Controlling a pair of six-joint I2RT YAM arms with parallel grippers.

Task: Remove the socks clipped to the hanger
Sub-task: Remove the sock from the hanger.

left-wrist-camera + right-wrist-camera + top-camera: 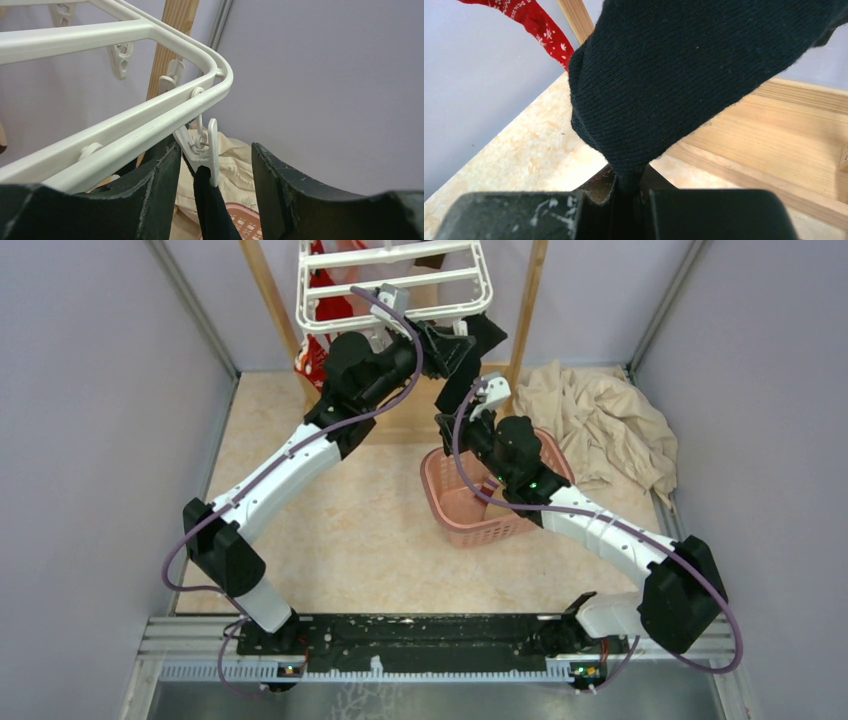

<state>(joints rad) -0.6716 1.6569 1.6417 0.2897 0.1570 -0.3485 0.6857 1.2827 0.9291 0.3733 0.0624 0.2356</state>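
Next, my right gripper draws back and down over the open inside of the pink lattice basket, which stands open below, and releases the black sock (pixel 212 205).
The white hanger (pixel 395 282) hangs at the back between two wooden posts. In the left wrist view its corner bar (pixel 150 117) carries a small clip (pixel 209 150) that pinches the top of a black sock (pixel 212 205). My left gripper (pixel 216 147) is open, one finger on each side of that clip, with no clear contact. Below, my right gripper (pixel 629 187) is shut on the lower end of the black sock (pixel 684 75), which stretches upward from its fingers. A red sock with white pattern (pixel 531 22) hangs on the hanger's left side (pixel 325 315).
A pink lattice basket (pixel 450 523) stands on the table under the right arm. A crumpled beige cloth (pixel 600 420) lies at the back right. The wooden posts (pixel 268 290) and the base beam (pixel 774 130) frame the hanger. Grey walls close in on both sides.
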